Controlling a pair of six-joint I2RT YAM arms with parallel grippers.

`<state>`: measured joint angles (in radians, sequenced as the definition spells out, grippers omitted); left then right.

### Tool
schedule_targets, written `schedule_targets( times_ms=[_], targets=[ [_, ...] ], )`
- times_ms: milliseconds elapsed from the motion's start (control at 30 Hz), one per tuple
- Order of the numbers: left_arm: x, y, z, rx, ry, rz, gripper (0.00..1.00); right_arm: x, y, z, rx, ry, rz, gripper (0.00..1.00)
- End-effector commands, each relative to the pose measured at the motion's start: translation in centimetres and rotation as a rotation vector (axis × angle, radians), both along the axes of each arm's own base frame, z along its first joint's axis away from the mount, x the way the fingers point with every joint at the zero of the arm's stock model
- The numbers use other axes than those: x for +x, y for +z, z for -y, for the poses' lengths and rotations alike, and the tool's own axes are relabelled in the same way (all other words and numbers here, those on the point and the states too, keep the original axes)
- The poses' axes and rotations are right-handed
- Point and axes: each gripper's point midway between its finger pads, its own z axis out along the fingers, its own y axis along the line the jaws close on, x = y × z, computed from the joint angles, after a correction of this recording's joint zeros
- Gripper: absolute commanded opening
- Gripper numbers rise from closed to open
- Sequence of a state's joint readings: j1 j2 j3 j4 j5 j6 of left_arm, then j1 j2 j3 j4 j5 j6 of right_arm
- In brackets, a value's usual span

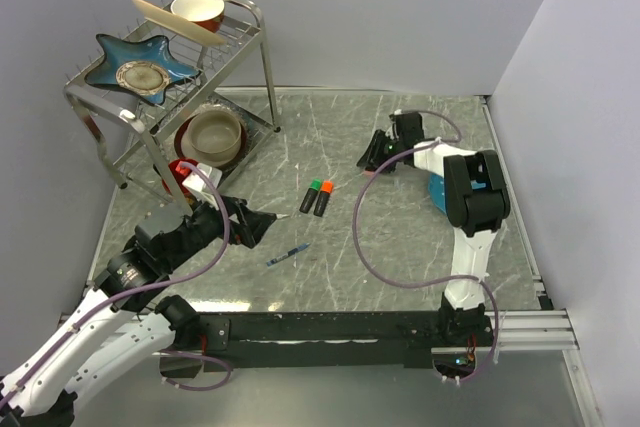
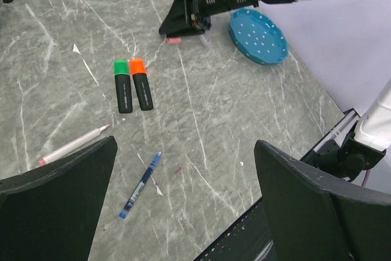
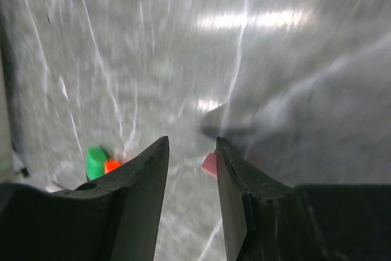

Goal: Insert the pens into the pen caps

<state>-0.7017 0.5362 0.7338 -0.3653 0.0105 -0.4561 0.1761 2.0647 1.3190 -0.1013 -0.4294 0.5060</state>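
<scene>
The left gripper lowers onto the middle of the white-pink stick pen (image 2: 73, 145) next, turning on the way, since the pen lies slanted to its open fingers.
Two stubby black highlighters lie side by side mid-table, one with a green cap (image 2: 123, 87) and one with an orange cap (image 2: 141, 85); they also show in the top view (image 1: 320, 196). A thin dark-blue ballpoint (image 2: 140, 186) lies nearer the front. A white-pink stick pen (image 2: 73, 145) lies by my left gripper (image 2: 186, 145), which is open wide and empty above the table. My right gripper (image 3: 192, 142) is open and low over the table toward the back, just right of the middle. A small pale pink cap (image 3: 209, 163) lies against the inner side of its right finger and also shows in the left wrist view (image 2: 175, 41).
A metal dish rack (image 1: 250, 17) with bowls and plates stands at the back left. A teal dotted plate (image 2: 258, 36) lies beside the right arm. A red cup (image 1: 185, 175) sits on the rack's lower shelf by the left arm. Walls close the back and sides.
</scene>
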Motion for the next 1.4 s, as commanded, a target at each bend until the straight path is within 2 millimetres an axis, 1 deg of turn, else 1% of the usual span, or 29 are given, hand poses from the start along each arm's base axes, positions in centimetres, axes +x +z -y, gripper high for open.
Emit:
schedule_targets(
  times_ms=[0,67,167,200,233,267,333,433,467,500,533,633,700,733,800,833,867,900,933,967,1000,1033,1100,1133,1233,1300,1367],
  targets=[
    [0.1,1.0,0.0,-0.013,0.002,0.034,0.99,-5.1,-1.7,-0.7,-0.113,0.089,-0.054,0.45],
    [0.0,1.0,0.0,-0.015,-0.003,0.038,0.99,-6.3,-1.9,-1.0,-0.134,0.136,-0.044,0.45],
    [-0.2,1.2,0.0,-0.019,-0.009,0.043,0.99,-8.0,-1.4,-1.6,-0.169,0.188,-0.036,0.44],
    [-0.2,1.1,0.0,-0.017,-0.009,0.043,0.99,-8.5,-1.4,-2.0,-0.176,0.207,-0.031,0.44],
    [-0.2,1.1,0.0,-0.017,-0.012,0.043,0.99,-9.1,-1.4,-2.1,-0.185,0.219,-0.028,0.44],
    [-0.2,1.1,-0.1,-0.017,-0.010,0.045,0.99,-9.2,-0.8,-2.3,-0.185,0.230,-0.008,0.43],
    [-0.1,1.0,0.0,-0.018,-0.008,0.040,0.99,-9.5,-0.3,-2.6,-0.199,0.239,-0.001,0.42],
    [0.0,1.1,0.0,-0.032,0.006,0.015,0.99,-10.0,0.5,-2.5,-0.211,0.196,-0.003,0.42],
    [0.4,1.1,-0.4,-0.035,0.045,0.010,0.99,-9.8,1.4,-2.5,-0.203,0.169,0.011,0.42],
    [0.8,1.0,-0.9,-0.038,0.084,0.000,0.99,-9.5,1.6,-1.9,-0.223,0.122,0.011,0.42],
    [1.1,0.9,-1.2,-0.049,0.116,-0.021,0.99,-9.4,2.2,-1.9,-0.209,0.071,0.000,0.42],
    [1.7,1.0,-2.1,-0.059,0.190,-0.031,0.99,-8.7,3.2,-0.9,-0.245,-0.071,-0.014,0.42],
    [1.6,1.1,-2.0,-0.043,0.175,-0.027,0.99,-9.0,3.3,-0.5,-0.271,-0.122,-0.039,0.42],
    [1.6,1.2,-2.1,-0.037,0.175,-0.020,0.99,-8.5,3.5,0.0,-0.285,-0.180,-0.042,0.41],
    [1.5,1.2,-2.2,-0.039,0.174,-0.012,0.99,-8.7,3.1,0.6,-0.326,-0.225,-0.070,0.41],
    [1.4,1.3,-2.3,-0.040,0.174,-0.005,0.99,-8.1,3.1,0.9,-0.346,-0.268,-0.073,0.41],
    [1.3,1.3,-2.3,-0.039,0.168,0.000,0.99,-8.5,2.8,1.1,-0.369,-0.273,-0.107,0.41],
    [1.2,1.4,-2.3,-0.045,0.162,0.009,0.99,-8.4,2.6,1.1,-0.381,-0.283,-0.120,0.41],
    [1.0,1.5,-2.2,-0.045,0.150,0.017,0.99,-7.8,2.7,1.0,-0.384,-0.308,-0.132,0.40],
    [1.0,1.5,-2.2,-0.047,0.146,0.021,0.99,-8.0,2.6,1.4,-0.414,-0.327,-0.145,0.38],
    [0.9,1.6,-2.2,-0.048,0.140,0.027,0.99,-7.9,2.7,1.3,-0.420,-0.336,-0.147,0.38],
    [0.7,1.6,-2.0,-0.048,0.125,0.033,0.99,-7.5,3.0,1.0,-0.414,-0.354,-0.144,0.37],
    [0.5,1.6,-1.7,-0.047,0.103,0.038,0.99,-7.4,3.6,0.6,-0.417,-0.348,-0.130,0.36],
    [0.5,1.6,-1.6,-0.038,0.092,0.045,0.99,-7.3,4.3,-0.2,-0.416,-0.322,-0.105,0.36],
    [0.6,1.3,-1.1,-0.024,0.071,0.050,0.99,-7.2,5.3,-1.1,-0.416,-0.276,-0.074,0.36],
    [1.2,0.9,-0.9,-0.007,0.081,0.045,0.99,-7.1,5.6,-0.8,-0.425,-0.277,-0.063,0.36],
    [1.7,0.6,-0.5,0.028,0.069,0.041,0.97,-7.2,5.7,-0.4,-0.439,-0.287,-0.069,0.36]
  ],
)
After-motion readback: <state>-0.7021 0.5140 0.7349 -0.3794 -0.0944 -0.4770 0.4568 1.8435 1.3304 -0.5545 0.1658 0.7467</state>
